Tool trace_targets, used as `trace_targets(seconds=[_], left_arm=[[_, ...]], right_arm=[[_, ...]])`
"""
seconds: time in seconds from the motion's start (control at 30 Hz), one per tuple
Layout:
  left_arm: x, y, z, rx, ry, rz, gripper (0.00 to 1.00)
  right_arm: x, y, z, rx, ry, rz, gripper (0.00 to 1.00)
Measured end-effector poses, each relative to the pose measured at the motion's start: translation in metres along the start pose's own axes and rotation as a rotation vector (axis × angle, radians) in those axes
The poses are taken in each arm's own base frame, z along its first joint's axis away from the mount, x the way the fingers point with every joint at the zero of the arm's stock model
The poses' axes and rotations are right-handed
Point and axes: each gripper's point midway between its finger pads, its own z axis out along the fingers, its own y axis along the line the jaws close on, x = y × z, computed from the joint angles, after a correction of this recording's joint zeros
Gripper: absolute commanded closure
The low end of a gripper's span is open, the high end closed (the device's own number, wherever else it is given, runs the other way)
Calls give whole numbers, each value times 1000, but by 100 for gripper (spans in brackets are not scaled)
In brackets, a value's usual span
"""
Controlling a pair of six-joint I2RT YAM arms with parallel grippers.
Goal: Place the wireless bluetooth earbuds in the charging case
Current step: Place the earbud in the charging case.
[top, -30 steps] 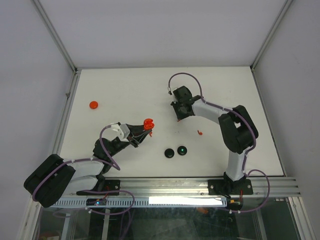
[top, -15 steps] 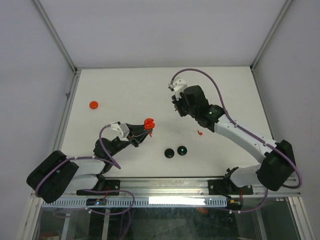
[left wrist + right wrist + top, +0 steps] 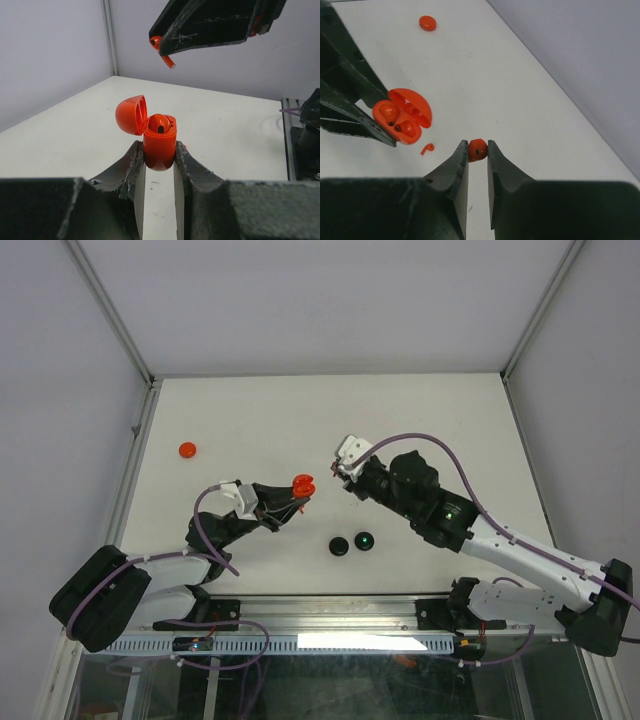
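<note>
The case's lid stands open, so the robot's right gripper will next move down and to the left in the top view to the case's nearer socket (image 3: 307,490) (image 3: 409,129) and let go of the earbud.
My left gripper (image 3: 293,499) is shut on the open red charging case (image 3: 303,484) and holds it upright above the table. In the left wrist view the case (image 3: 159,137) sits between the jaws with its lid (image 3: 131,115) tipped back to the left. My right gripper (image 3: 341,471) is shut on a red earbud (image 3: 478,150), just right of the case. That earbud (image 3: 160,46) hangs above the case in the left wrist view. A second red earbud (image 3: 426,148) lies on the table below the case (image 3: 401,116).
Two black round discs (image 3: 340,546) (image 3: 365,539), one with a green light, lie near the front middle. A red round disc (image 3: 187,449) lies at the far left, also in the right wrist view (image 3: 427,23). A metal rail (image 3: 400,608) runs along the near edge.
My right arm has risen well up from the table, bringing its gripper close to the case. My left gripper has shifted slightly with the case.
</note>
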Motion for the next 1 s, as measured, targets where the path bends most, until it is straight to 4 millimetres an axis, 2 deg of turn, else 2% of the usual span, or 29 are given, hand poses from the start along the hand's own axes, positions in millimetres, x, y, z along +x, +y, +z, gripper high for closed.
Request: trace_targets(seconds=[0.2,0.33,0.57,1.0], left_arm=[[-4,-8,3,46,-5,-35,100],[-7,-13,6,72,-10,-57,100],[-8,-17,8,96,-8,-103,100],[-9,-21,9,107,-16,-174,100]], right_arm=[[-7,38,0,-92,-77,-160,87],[-20,52,-1,-118,-130,-253,87],[-36,63,0,-107,-192,-343,87],[-20,67,6,-89,-154,-414,87]])
